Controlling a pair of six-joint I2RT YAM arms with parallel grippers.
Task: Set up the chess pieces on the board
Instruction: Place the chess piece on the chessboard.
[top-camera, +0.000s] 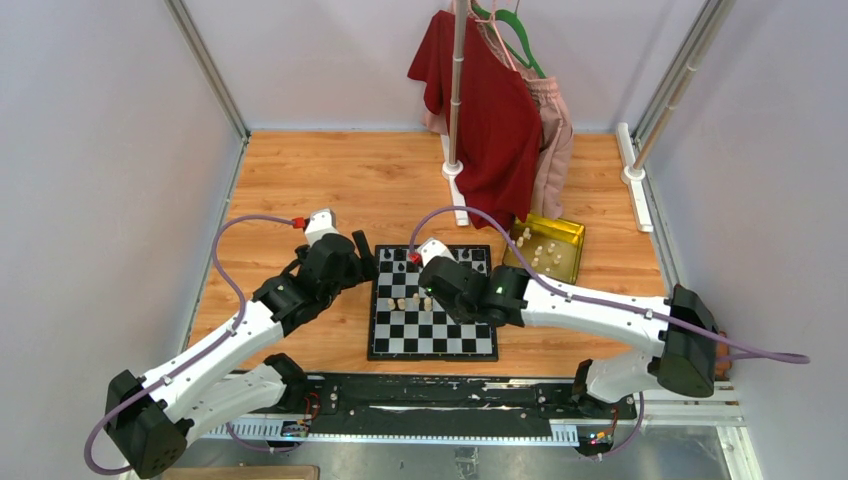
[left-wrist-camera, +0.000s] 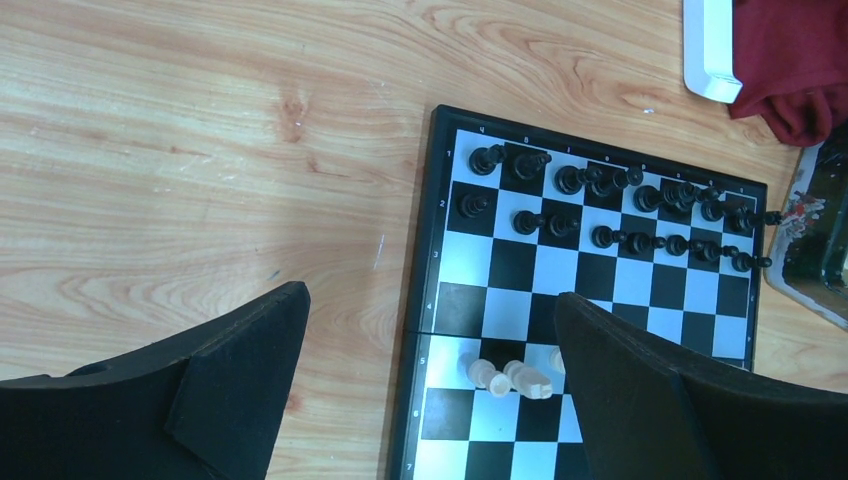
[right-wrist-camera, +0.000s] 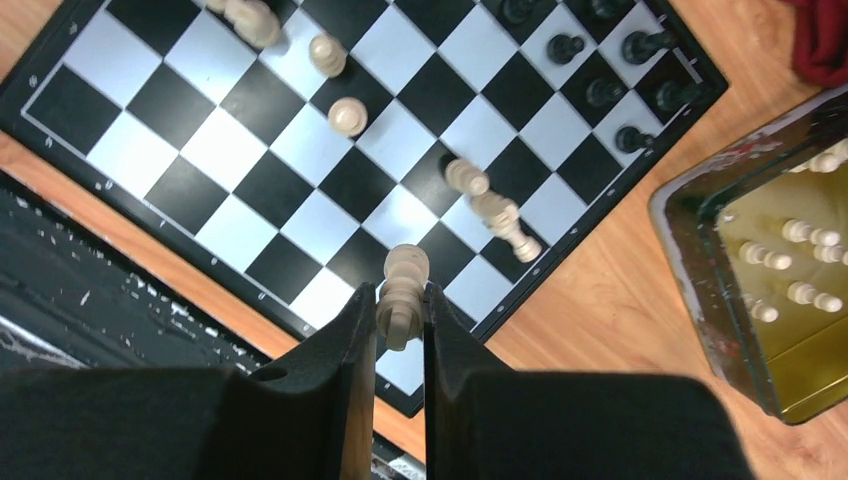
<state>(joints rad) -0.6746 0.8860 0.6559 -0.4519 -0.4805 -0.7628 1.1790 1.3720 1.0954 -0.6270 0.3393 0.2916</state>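
Observation:
My right gripper needs to move to its left in the top view and back next, then go down and let go, because a near-edge black square (top-camera: 440, 346) (right-wrist-camera: 285, 270) below it is empty.
The board (top-camera: 440, 335) lies between my arms, with black chess pieces (left-wrist-camera: 600, 185) standing in two rows along its far side. My right gripper (right-wrist-camera: 400, 300) is shut on a cream chess piece (right-wrist-camera: 405, 270), held above the board's near right part (right-wrist-camera: 200, 150). Several cream pieces (right-wrist-camera: 347, 117) stand mid-board and one lies toppled (right-wrist-camera: 505, 225). My left gripper (left-wrist-camera: 430, 297) hangs open over the board's left border, empty. Its right finger (left-wrist-camera: 620, 390) is above cream pieces (left-wrist-camera: 510, 378), all standing upright. From the top, the left gripper (top-camera: 362, 255) and right gripper (top-camera: 437, 293) both hover at the board.
A gold tin (top-camera: 547, 245) with more cream pieces (right-wrist-camera: 800, 235) sits off the board's far right corner. A clothes stand (top-camera: 455, 170) with a red shirt (top-camera: 490, 110) rises behind the board. A black rail (top-camera: 430, 395) runs along the near edge.

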